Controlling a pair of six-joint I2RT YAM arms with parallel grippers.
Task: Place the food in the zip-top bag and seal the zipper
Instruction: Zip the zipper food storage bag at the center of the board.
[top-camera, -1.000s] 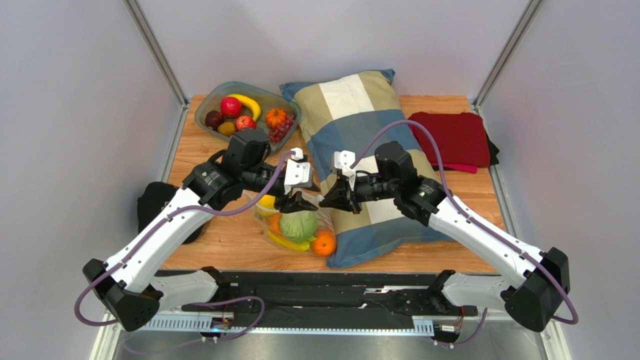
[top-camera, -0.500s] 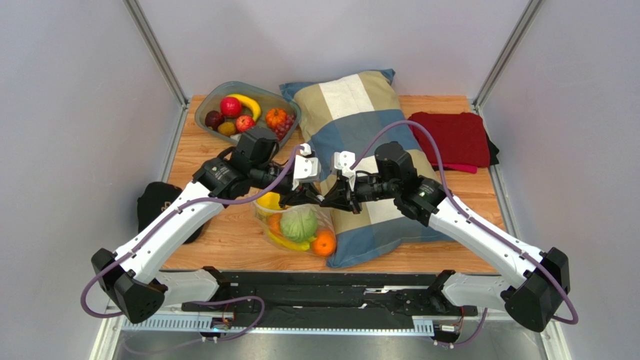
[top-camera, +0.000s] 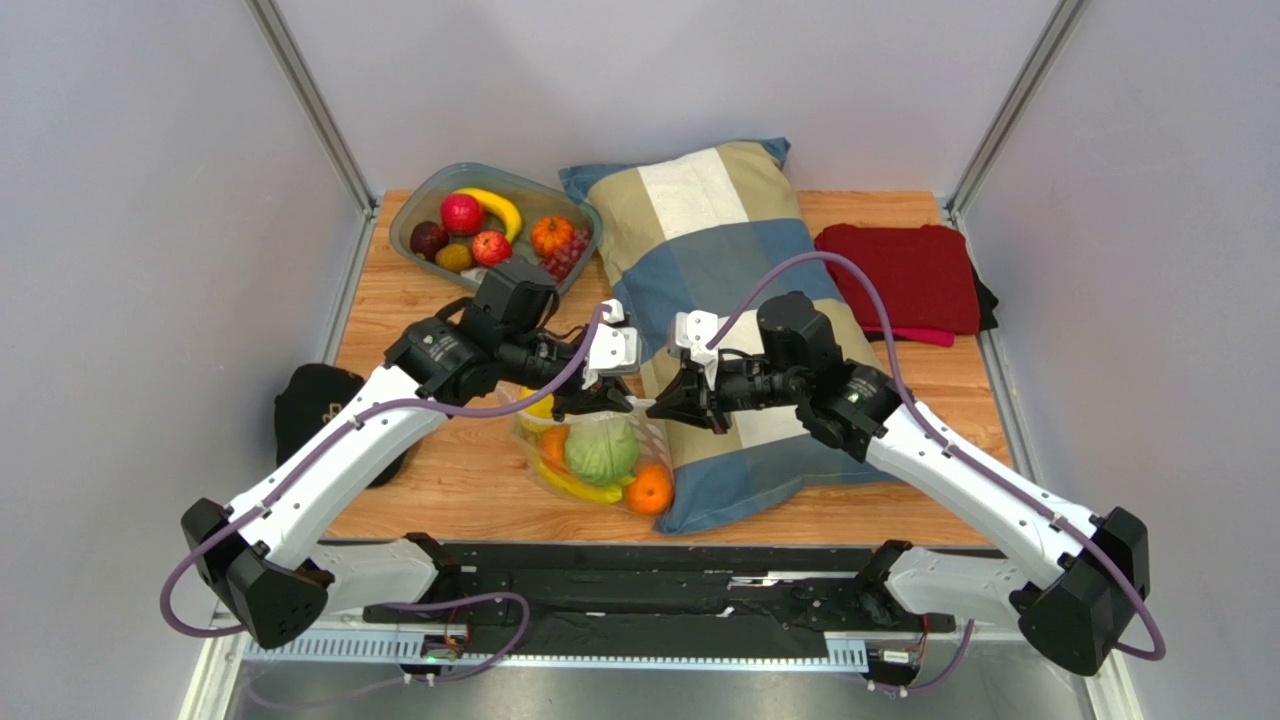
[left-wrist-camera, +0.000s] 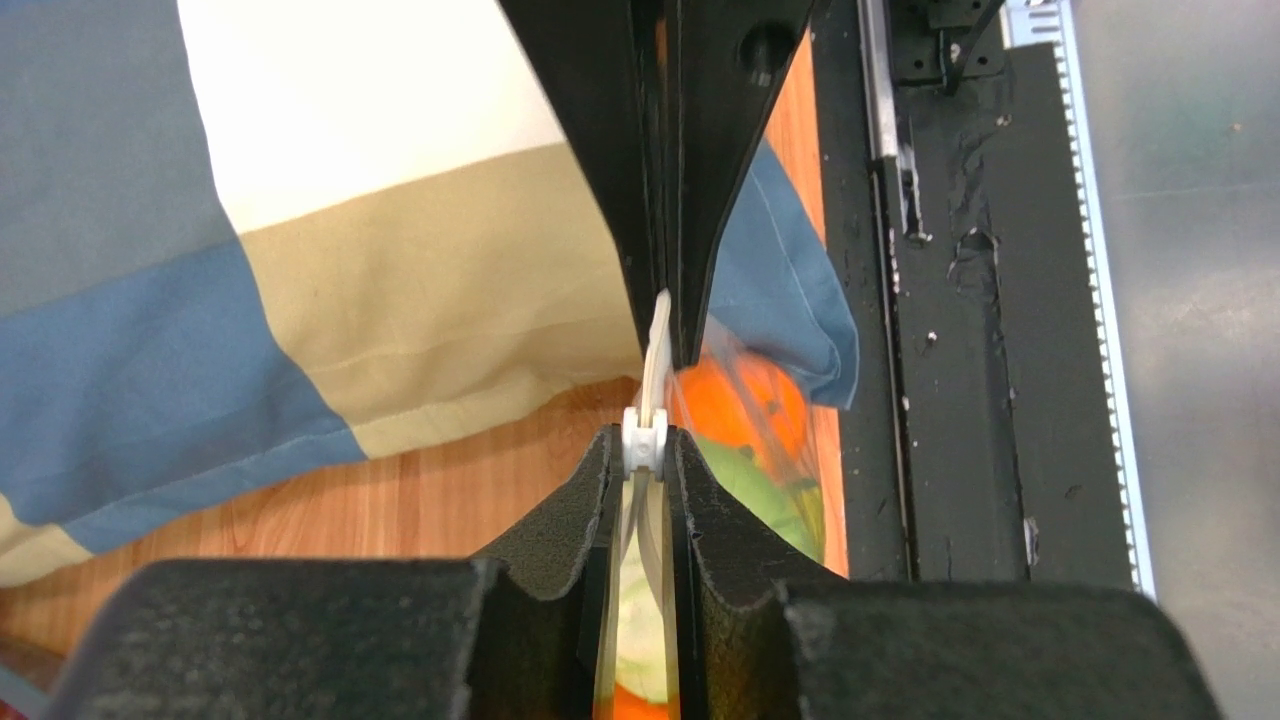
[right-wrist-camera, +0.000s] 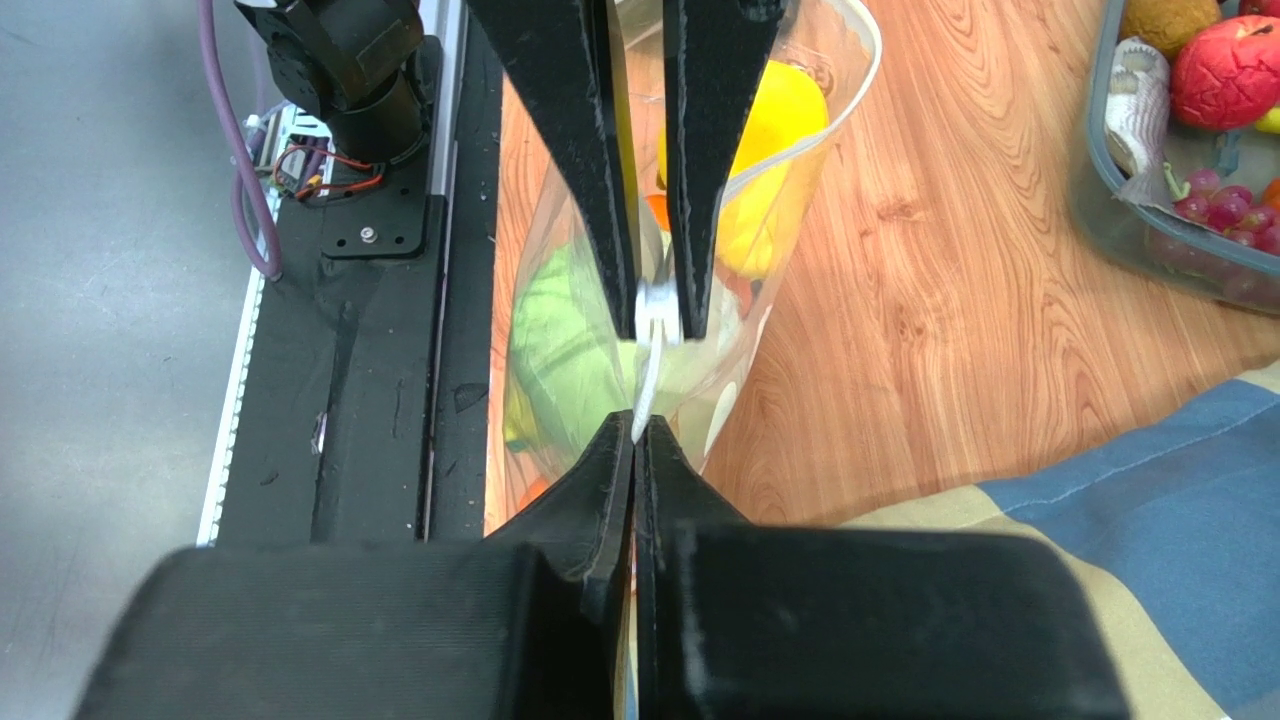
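Note:
I will next pull the slider left in the top view to the zipper's open end with my left gripper, lower it and release, since the bag's opening still gapes beyond it.
The zip-top bag (top-camera: 597, 450) lies on the table against the pillow. It holds a green cabbage (top-camera: 600, 447), an orange (top-camera: 649, 486), a banana (top-camera: 568, 482) and a yellow pear (top-camera: 537, 405). My left gripper (top-camera: 618, 402) is shut on the zipper, its fingertips clamping the white slider (left-wrist-camera: 646, 437). My right gripper (top-camera: 663, 408) faces it, almost tip to tip, and is shut on the zipper strip (right-wrist-camera: 643, 393) at the bag's mouth edge. The left wrist view shows the left gripper (left-wrist-camera: 646, 444), and the right wrist view shows the right gripper (right-wrist-camera: 633, 431). The cabbage (right-wrist-camera: 564, 353) and pear (right-wrist-camera: 769, 158) show through the plastic.
A grey bowl (top-camera: 425, 204) at the back left holds apples, a banana, grapes and an orange. A large checked pillow (top-camera: 721, 255) lies mid-table under the right arm. A folded red cloth (top-camera: 902, 278) is at the back right. A black object (top-camera: 308, 408) sits off the table's left edge.
My left gripper has closed on the zipper's white slider. The right arm has shifted slightly right and down.

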